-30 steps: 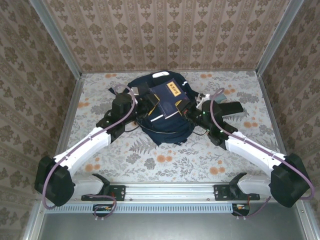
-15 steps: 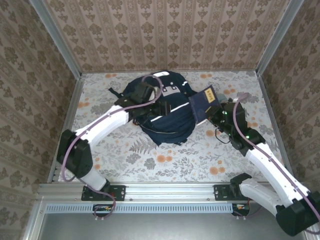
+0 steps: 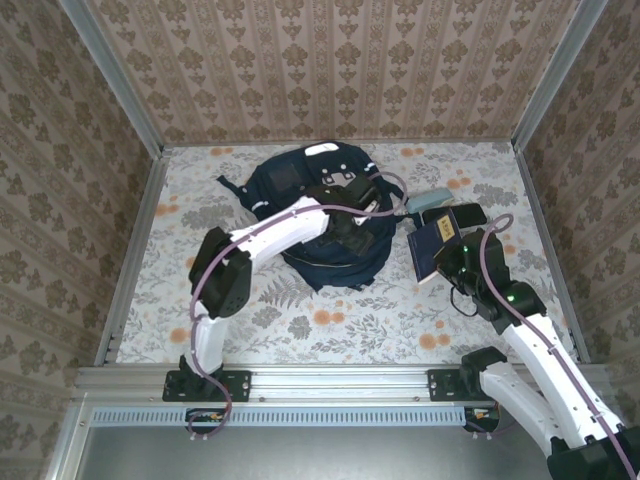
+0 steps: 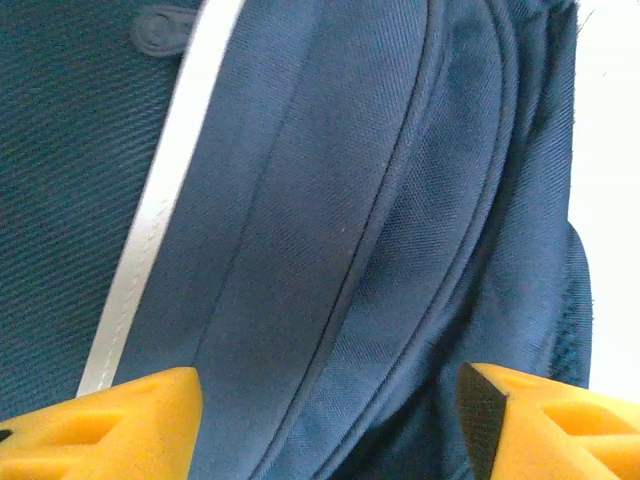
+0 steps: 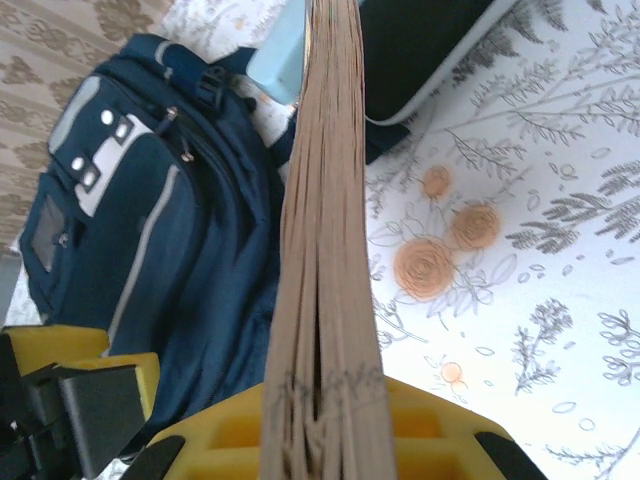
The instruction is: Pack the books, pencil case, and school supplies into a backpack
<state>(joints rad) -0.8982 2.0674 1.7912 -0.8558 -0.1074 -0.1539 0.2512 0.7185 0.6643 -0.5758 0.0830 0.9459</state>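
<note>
I need to bring my left gripper down, fingers spread, onto the backpack's zipper rim (image 4: 350, 285) just below it, since that raised fold runs between my fingers.
The navy backpack (image 3: 300, 195) lies flat mid-table, with its white stripe (image 4: 150, 220) and grey patches (image 5: 95, 150) showing. My left gripper (image 3: 352, 232) hovers open just over its right side, the yellow fingers (image 4: 110, 420) spread above the fabric and pinching nothing. To the right of the backpack, my right gripper (image 3: 452, 258) is shut on the books (image 3: 433, 245), held on edge with a navy cover up. Their brown page edges (image 5: 322, 250) run up the right wrist view. A light-blue flat item (image 3: 432, 200) and a dark pouch (image 3: 468, 216) lie beyond; I cannot tell which is the pencil case.
Patterned walls enclose the floral table (image 3: 330, 320) on three sides. The backpack's dark straps (image 3: 228, 185) trail to its left. Open tabletop lies in front of the backpack and at the far left.
The right gripper has carried the books off the backpack to its right and lowered them. The left arm has swung across the backpack to its right side.
</note>
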